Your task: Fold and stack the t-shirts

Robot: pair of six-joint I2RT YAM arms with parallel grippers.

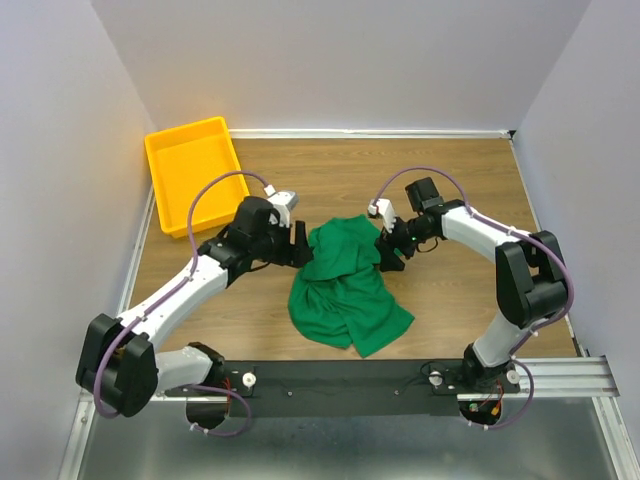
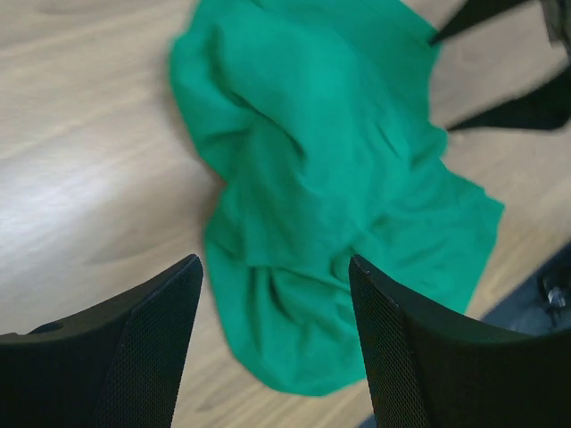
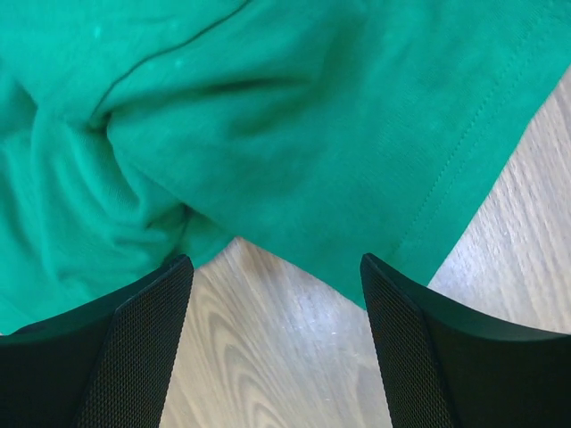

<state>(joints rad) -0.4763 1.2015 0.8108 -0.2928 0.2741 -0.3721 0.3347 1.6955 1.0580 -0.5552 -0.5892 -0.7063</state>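
I should next move my left gripper down and to the right in the top view, onto the shirt's top edge. That edge lies folded over the heap below it.
A dark green t-shirt (image 1: 345,283) lies crumpled in a heap on the wooden table, near the middle. My left gripper (image 1: 302,246) is open and empty at the shirt's upper left edge; its wrist view shows the bunched cloth (image 2: 330,169) between and beyond the fingers (image 2: 410,357). My right gripper (image 1: 388,252) is open and empty at the shirt's upper right edge; its wrist view shows a hemmed edge of the shirt (image 3: 294,134) just ahead of the fingers (image 3: 419,357), with bare wood between them. No neck tag shows.
A yellow tray (image 1: 193,170) stands at the back left of the table (image 1: 470,190). White walls enclose the table on three sides. A black rail (image 1: 350,385) with the arm bases runs along the near edge.
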